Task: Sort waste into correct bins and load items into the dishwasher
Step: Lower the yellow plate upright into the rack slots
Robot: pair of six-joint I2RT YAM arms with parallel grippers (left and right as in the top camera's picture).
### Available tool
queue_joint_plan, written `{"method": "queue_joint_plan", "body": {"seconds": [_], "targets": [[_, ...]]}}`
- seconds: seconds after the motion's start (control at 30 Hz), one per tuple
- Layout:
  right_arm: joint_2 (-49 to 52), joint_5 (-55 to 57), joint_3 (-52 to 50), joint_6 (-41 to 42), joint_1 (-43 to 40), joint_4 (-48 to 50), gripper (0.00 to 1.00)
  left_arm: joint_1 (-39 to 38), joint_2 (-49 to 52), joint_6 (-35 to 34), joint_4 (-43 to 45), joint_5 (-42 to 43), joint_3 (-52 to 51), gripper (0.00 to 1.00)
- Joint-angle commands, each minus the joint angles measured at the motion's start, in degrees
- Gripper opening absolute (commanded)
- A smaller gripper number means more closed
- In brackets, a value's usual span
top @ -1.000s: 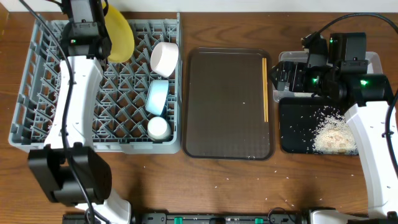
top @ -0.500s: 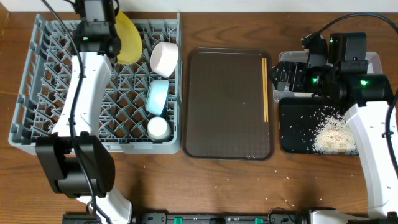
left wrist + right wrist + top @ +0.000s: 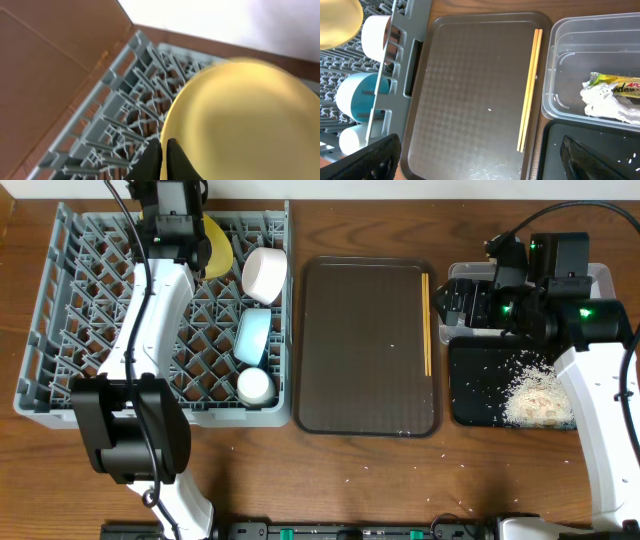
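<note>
I should next turn my left gripper, move it toward the white bowl [image 3: 265, 272], lower the plate into the rack's wires beside the bowl and release the plate's rim, because those pegs are empty.
My left gripper [image 3: 192, 232] is shut on the rim of the round yellow plate [image 3: 221, 248], held on edge over the back of the grey dish rack [image 3: 60, 330]. The left wrist view shows the fingers [image 3: 164, 156] pinching the plate [image 3: 240, 120] above the rack's pegs [image 3: 115, 125]. A white bowl [image 3: 265, 272], a light blue bowl [image 3: 252, 337] and a white cup [image 3: 254, 386] stand in the rack. The chopsticks [image 3: 427, 325] lie on the brown tray's right side. My right gripper [image 3: 455, 305] is open and empty above them [image 3: 529, 82].
The brown tray [image 3: 365, 350] lies in the middle. The clear container [image 3: 570, 65] holds the green-and-orange wrapper [image 3: 615, 87] and white crumpled waste. The black tray [image 3: 480, 380] holds rice crumbs [image 3: 535, 395]. A few crumbs lie on the table's front.
My left arm has carried the yellow plate to the right along the back of the rack, towards the white bowl. The right arm has not moved.
</note>
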Motion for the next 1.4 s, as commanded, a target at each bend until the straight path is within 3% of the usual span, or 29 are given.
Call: {"method": "queue_joint_plan", "body": {"seconds": [0.0,0.33,0.43,0.57,0.73,1.03,1.37], "targets": [[0.22,-0.22,0.35,-0.17,0.11,-0.07,0.99,-0.59,-0.22,3.54,1.68,-3.08,0.02,0.07],[0.22,-0.22,0.35,-0.17,0.11,-0.09,0.99,-4.09,-0.22,7.41,4.76,-4.96,0.02,0.07],[0.22,-0.22,0.35,-0.17,0.11,-0.09,0.99,-4.0,-0.2,5.66,4.22,2.01,0.0,0.07],[0.22,-0.22,0.35,-0.17,0.11,-0.09,0.99,-3.06,0.59,-1.75,3.48,14.82,0.0,0.08],[0.22,-0.22,0.35,-0.17,0.11,-0.09,0.99,-2.67,3.28,-4.61,3.76,24.13,0.0,0.07],[0.22,-0.22,0.35,-0.17,0.11,-0.11,0.99,-2.75,8.57,-5.29,3.67,29.55,0.0,0.08],[0.22,-0.22,0.35,-0.17,0.11,-0.09,0.99,-2.78,10.19,-5.92,2.84,29.53,-1.4,0.07]]}}
